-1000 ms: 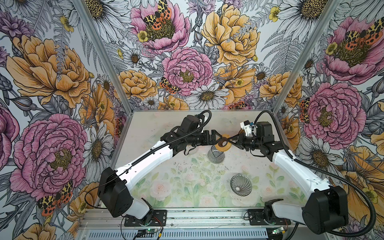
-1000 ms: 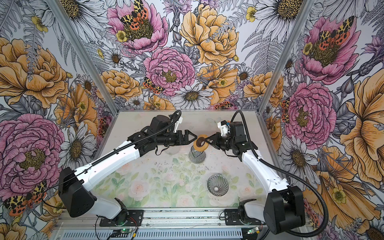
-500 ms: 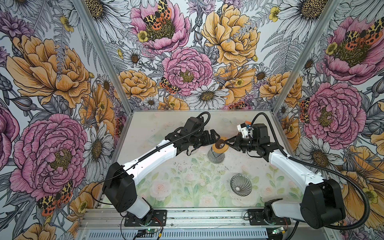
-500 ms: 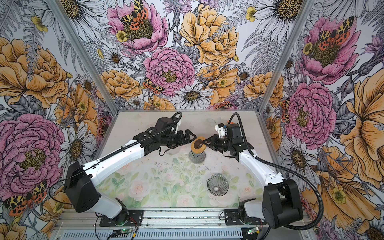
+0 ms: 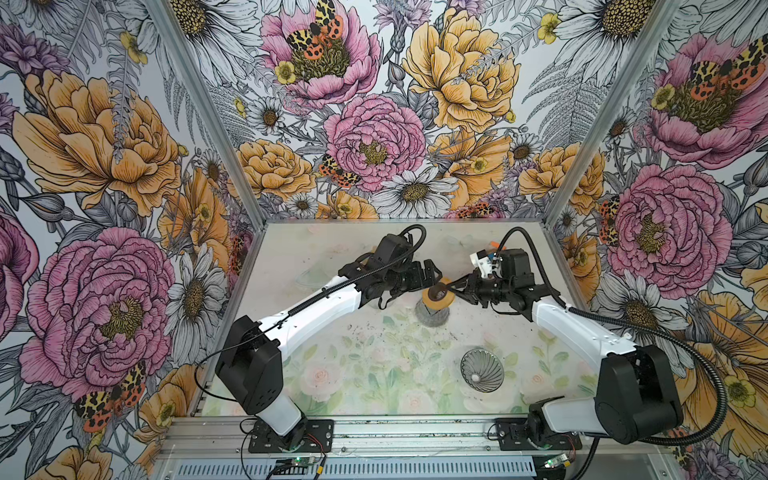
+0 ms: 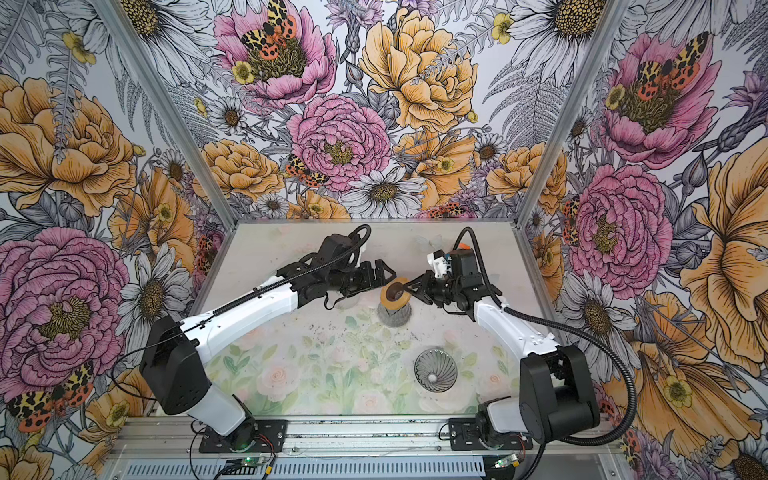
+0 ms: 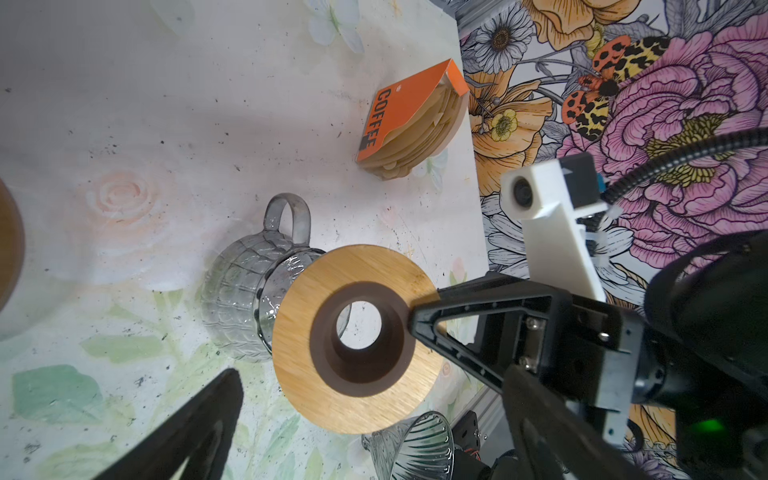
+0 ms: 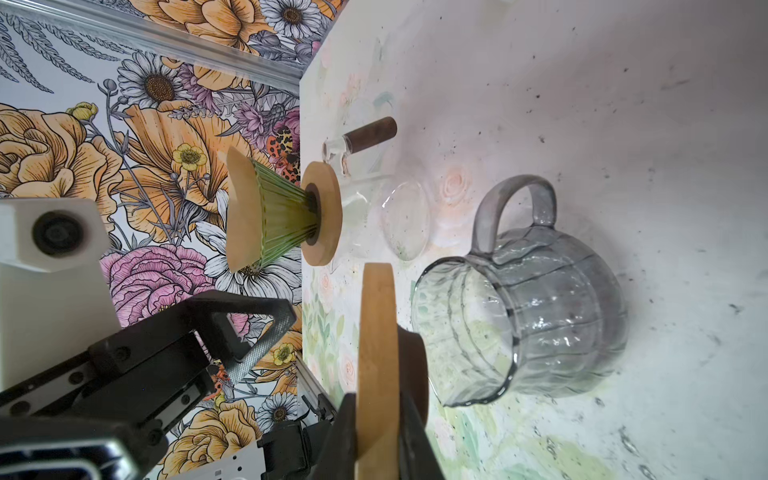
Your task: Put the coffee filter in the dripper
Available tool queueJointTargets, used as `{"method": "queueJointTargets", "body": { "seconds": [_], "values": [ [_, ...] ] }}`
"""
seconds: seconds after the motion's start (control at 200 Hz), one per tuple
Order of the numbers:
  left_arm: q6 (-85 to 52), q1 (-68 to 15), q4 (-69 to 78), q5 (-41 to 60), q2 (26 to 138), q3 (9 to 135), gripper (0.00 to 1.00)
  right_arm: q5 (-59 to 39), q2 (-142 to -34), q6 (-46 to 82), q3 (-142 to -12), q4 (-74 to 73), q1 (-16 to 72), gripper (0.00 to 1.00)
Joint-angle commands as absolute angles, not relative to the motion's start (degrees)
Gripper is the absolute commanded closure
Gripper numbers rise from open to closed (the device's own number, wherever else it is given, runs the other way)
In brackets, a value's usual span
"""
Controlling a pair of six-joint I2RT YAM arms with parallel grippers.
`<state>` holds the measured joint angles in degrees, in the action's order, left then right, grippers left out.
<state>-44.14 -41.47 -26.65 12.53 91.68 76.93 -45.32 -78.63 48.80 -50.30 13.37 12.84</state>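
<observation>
Next, the right gripper lowers until the wooden ring rests on the pitcher's opening, then releases the ring's rim, since the ring's dark collar still hangs clear above.
An orange "COFFEE" holder with brown paper coffee filters stands near the table's edge by the wall, seen clearly only in the left wrist view. The grey ribbed glass dripper sits alone at the front right. My right gripper is shut on the rim of a wooden ring with a dark collar, held over a grey glass pitcher. My left gripper stands open beside the ring, holding nothing.
A green dripper with a paper filter in it sits on a second wooden ring atop a clear glass carafe with a brown handle, left of the pitcher under the left arm. Dark specks dot the floral table.
My right gripper has carried the wooden ring a little left and down, closer over the pitcher. The left arm shifted its posture slightly, its gripper still open beside the ring.
</observation>
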Motion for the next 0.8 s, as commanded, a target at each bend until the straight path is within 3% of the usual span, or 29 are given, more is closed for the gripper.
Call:
{"method": "queueJointTargets", "body": {
  "seconds": [0.0,0.425,0.796],
  "values": [
    [-41.08,-40.55,-25.72,13.57,91.58,78.22,0.01,-48.08,-79.18,48.32,-50.61,10.95,13.12,0.95],
    [-37.84,-40.53,-30.27,15.20,91.62,82.18,0.01,-48.87,-80.56,50.80,-51.18,11.03,13.19,0.95],
    [-35.51,-42.45,-30.30,12.57,90.87,80.95,0.01,-46.20,-83.00,45.70,-51.33,10.95,13.22,0.95]
  ]
}}
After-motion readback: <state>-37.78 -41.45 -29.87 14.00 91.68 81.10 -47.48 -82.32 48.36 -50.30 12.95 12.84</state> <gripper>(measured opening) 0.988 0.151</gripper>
